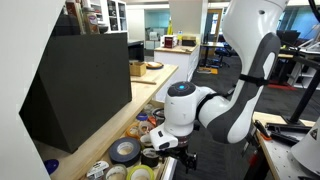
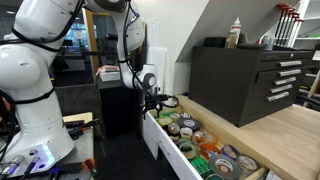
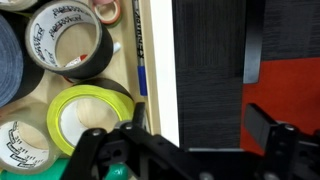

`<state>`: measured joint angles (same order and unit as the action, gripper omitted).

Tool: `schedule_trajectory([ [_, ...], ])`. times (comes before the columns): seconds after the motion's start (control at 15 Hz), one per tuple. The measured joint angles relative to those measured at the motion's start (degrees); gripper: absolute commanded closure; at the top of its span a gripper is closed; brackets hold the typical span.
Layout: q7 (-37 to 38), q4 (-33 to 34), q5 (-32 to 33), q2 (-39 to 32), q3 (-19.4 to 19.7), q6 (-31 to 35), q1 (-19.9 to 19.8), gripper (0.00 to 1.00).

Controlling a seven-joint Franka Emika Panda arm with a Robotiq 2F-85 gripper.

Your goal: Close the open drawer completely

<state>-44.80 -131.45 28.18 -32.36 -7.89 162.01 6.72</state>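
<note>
The drawer's white front edge [image 1: 169,164] [image 3: 164,118] lies nearer my inner finger, so the gripper moves down and slightly toward the tape rolls next, then closes on that edge.
The open drawer [image 2: 163,142] is white-fronted, pulled out from under a wooden worktop, and filled with several tape rolls [image 2: 205,145]. It also shows in an exterior view [image 1: 118,152]. My gripper [image 2: 155,100] hangs at the drawer's outer front end, seen too in an exterior view [image 1: 160,146]. In the wrist view the gripper [image 3: 200,128] is open and empty. One finger is over the tape rolls [image 3: 75,45] inside, the other outside, and the drawer's white front edge [image 3: 160,70] lies between them.
A black tool chest [image 2: 245,80] stands on the wooden worktop [image 2: 290,130] above the drawer. A dark slanted box [image 1: 80,90] sits on the counter. A black cabinet [image 2: 115,105] stands behind the arm. Dark floor and a red patch [image 3: 290,90] lie outside the drawer.
</note>
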Motion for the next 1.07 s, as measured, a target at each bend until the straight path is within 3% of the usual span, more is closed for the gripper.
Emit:
schedule_trajectory([
  [0.47,-2.6,2.7,-0.1,-3.5,0.2,-0.1,-1.0,0.02],
  [0.53,-2.8,3.0,-0.1,-4.0,0.2,-0.1,-1.3,0.26],
  [0.67,-3.6,3.4,-0.1,-4.8,0.2,-0.1,-1.9,0.31],
  [1.07,-4.9,3.8,-0.1,-5.2,0.2,-0.1,-3.0,0.72],
])
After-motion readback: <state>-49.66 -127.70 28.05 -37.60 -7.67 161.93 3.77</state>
